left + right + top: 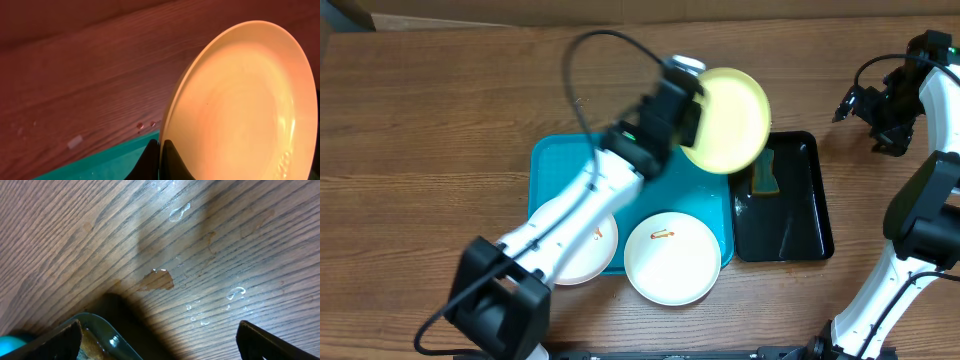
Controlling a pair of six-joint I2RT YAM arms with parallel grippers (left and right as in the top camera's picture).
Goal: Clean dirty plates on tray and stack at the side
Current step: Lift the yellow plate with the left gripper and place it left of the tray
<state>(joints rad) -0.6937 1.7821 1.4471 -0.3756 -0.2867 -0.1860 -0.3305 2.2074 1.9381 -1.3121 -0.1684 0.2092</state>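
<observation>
The left gripper will next sweep to its left in the overhead view, to the bare tabletop below, past the turquoise tray, then go down and let go of the plate.
My left gripper (692, 115) is shut on the rim of the pale yellow-green plate (728, 120) and holds it tilted above the far right corner of the turquoise tray (560, 165). In the left wrist view the fingertips (172, 155) pinch the plate (240, 100) edge, with the tray (110, 162) below. Two white plates rest at the tray's front. One (672, 257) shows a small orange smear; the other (592, 248) is partly hidden under my left arm. My right gripper (875, 120) stands open over bare table at the far right, nothing between its fingers (270, 340).
A black tray (790, 205) holding a sponge (765, 175) sits right of the turquoise tray; its corner (107, 335) shows in the right wrist view. Water drops (235, 294) lie on the wood. A cable loops above my left arm.
</observation>
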